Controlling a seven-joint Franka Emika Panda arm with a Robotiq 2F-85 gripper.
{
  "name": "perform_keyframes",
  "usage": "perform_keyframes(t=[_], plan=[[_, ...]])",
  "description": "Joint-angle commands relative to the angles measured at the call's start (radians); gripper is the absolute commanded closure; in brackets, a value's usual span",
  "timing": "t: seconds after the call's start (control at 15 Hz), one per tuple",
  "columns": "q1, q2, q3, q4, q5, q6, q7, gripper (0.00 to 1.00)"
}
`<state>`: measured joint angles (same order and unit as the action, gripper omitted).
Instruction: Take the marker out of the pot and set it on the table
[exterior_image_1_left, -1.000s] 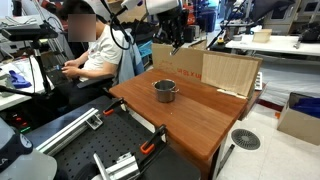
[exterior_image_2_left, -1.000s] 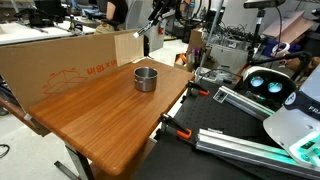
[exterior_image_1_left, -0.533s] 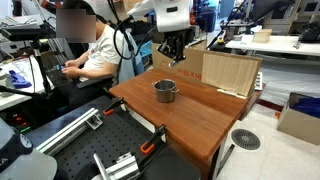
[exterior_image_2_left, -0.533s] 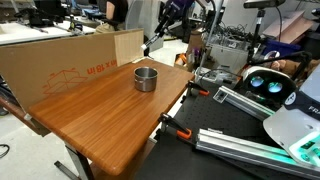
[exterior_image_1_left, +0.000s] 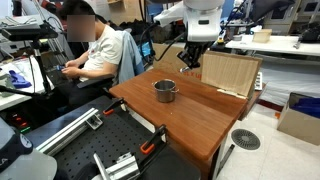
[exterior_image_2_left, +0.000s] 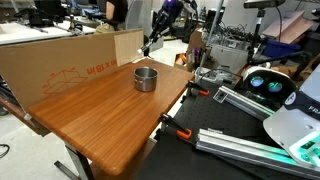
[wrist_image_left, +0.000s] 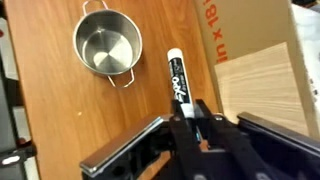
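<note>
I will next bring the marker down in my gripper to the empty table, between the pot and the cardboard box.
The silvery steel pot (exterior_image_1_left: 165, 91) stands on the reddish-brown table (exterior_image_1_left: 200, 120) and is empty inside in the wrist view (wrist_image_left: 108, 45). It also shows in an exterior view (exterior_image_2_left: 146, 78) on the table (exterior_image_2_left: 100, 125). My gripper (wrist_image_left: 194, 118) is shut on the dark marker (wrist_image_left: 177, 82), whose white-capped end points away from me. In both exterior views the gripper (exterior_image_1_left: 190, 52) (exterior_image_2_left: 160, 22) hangs well above the table's far edge, beside the pot, with the marker (exterior_image_1_left: 184, 62) (exterior_image_2_left: 150, 42) slanting down from it.
A cardboard box (exterior_image_1_left: 228, 72) (exterior_image_2_left: 70, 62) stands along the table's far edge, right by the gripper. A seated person (exterior_image_1_left: 100, 50) is behind the table. A black bench with metal rails (exterior_image_1_left: 90, 150) and a floor grate (exterior_image_1_left: 245, 139) lie nearby.
The arm has lowered the marker, with a smaller shift sideways. The pot has not moved.
</note>
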<state>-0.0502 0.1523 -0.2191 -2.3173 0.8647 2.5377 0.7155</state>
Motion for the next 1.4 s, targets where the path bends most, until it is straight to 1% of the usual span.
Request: perform_keyframes(t=[0.0,0.33,0.47,0.67,0.87,1.07,1.13,1.2,1.27,1.33], plan=[[-0.024,0.127,0.025,0.108,-0.039,-0.024,0.050,0.95],[-0.025,0.299,0.036,0.250,-0.046,-0.025,0.060,0.95],[-0.016,0.362,0.022,0.301,-0.082,-0.031,0.106,0.95],[-0.008,0.451,0.001,0.370,-0.175,-0.038,0.198,0.95],[-0.011,0.521,-0.004,0.429,-0.249,-0.039,0.283,0.95],[-0.020,0.556,-0.004,0.476,-0.288,-0.048,0.340,0.95],[-0.017,0.563,-0.009,0.489,-0.303,-0.060,0.372,0.90],[-0.018,0.562,-0.011,0.494,-0.315,-0.061,0.382,0.56],[-0.028,0.556,0.001,0.496,-0.313,-0.063,0.371,0.55],[-0.033,0.554,0.007,0.497,-0.315,-0.064,0.367,0.50]])
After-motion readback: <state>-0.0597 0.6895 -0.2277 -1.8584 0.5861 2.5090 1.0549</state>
